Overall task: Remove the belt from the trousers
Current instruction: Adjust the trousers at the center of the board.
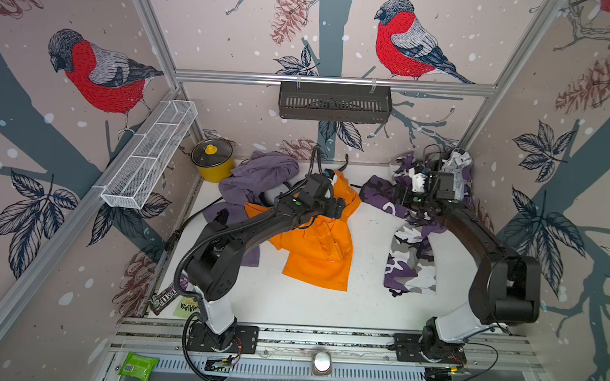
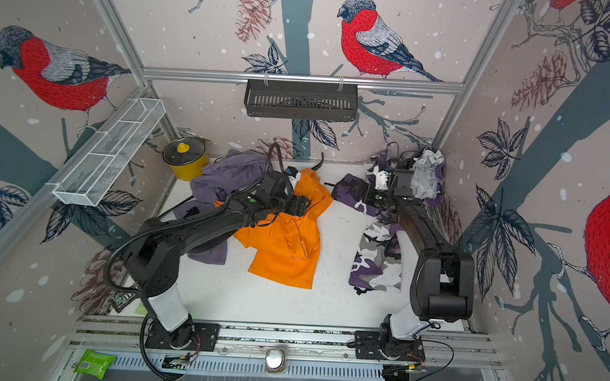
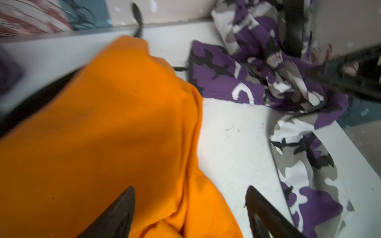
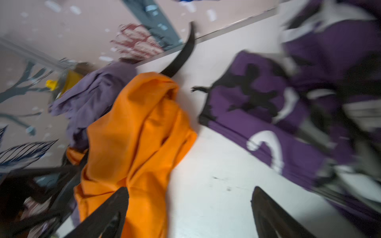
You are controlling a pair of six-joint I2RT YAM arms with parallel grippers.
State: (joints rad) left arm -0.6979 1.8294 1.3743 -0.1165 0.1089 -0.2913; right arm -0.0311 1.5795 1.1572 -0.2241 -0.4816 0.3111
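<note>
The black strap still lies against the camouflage cloth, so my right gripper needs to move outward next, over the crumpled trousers to the black strap at their far end [image 2: 406, 157].
The purple camouflage trousers [image 1: 412, 256] [image 2: 379, 261] [image 3: 226, 82] [image 4: 257, 115] lie crumpled on the right of the white table. One leg points toward the front. A black belt end [image 1: 345, 161] [image 2: 320, 162] [image 3: 137, 16] [image 4: 181, 57] curls up at the back wall from behind an orange garment [image 1: 314, 250] [image 3: 103, 123] [image 4: 140, 123]. The rest of the belt is hidden, and I cannot tell which garment it runs through. My left gripper [image 1: 340, 208] [image 3: 190, 189] is open over the orange garment's right edge. My right gripper [image 1: 403, 195] [image 4: 190, 189] is open above bare table beside the end of a trouser leg, holding nothing.
A grey-purple cloth [image 1: 260, 178] is heaped at the back left, next to a yellow pot [image 1: 213, 160]. A white wire basket [image 1: 150, 153] hangs on the left wall and a black one [image 1: 334, 102] on the back rail. Snack wrappers [image 1: 166, 299] lie at the front left.
</note>
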